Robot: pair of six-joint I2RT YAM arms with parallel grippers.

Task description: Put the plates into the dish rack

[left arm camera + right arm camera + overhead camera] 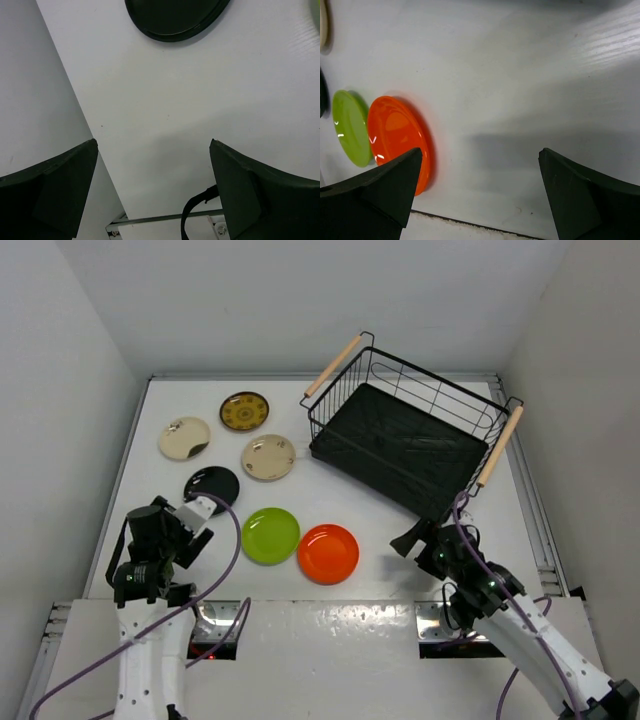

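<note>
The right gripper shifts toward the orange-red plate next, then lowers onto the orange-red plate's rim (356,560) (426,151) opposite the green plate, because empty table lies beside that rim.
Six plates lie flat on the white table: orange-red (328,552), lime green (270,535), glossy black (213,486), beige speckled (268,457), cream with a dark patch (185,438), brown-gold patterned (244,411). The black wire dish rack (405,440) stands at the back right with nothing in it. My left gripper (198,512) is open, just near the black plate (175,17). My right gripper (412,538) is open, right of the orange-red plate (395,140); the green plate (350,127) lies beyond it.
The rack's wooden handles (333,366) stick out at both ends. White walls close in the table (400,540) at left, back and right. A metal rail (165,218) and a black cable (192,210) run along the near edge.
</note>
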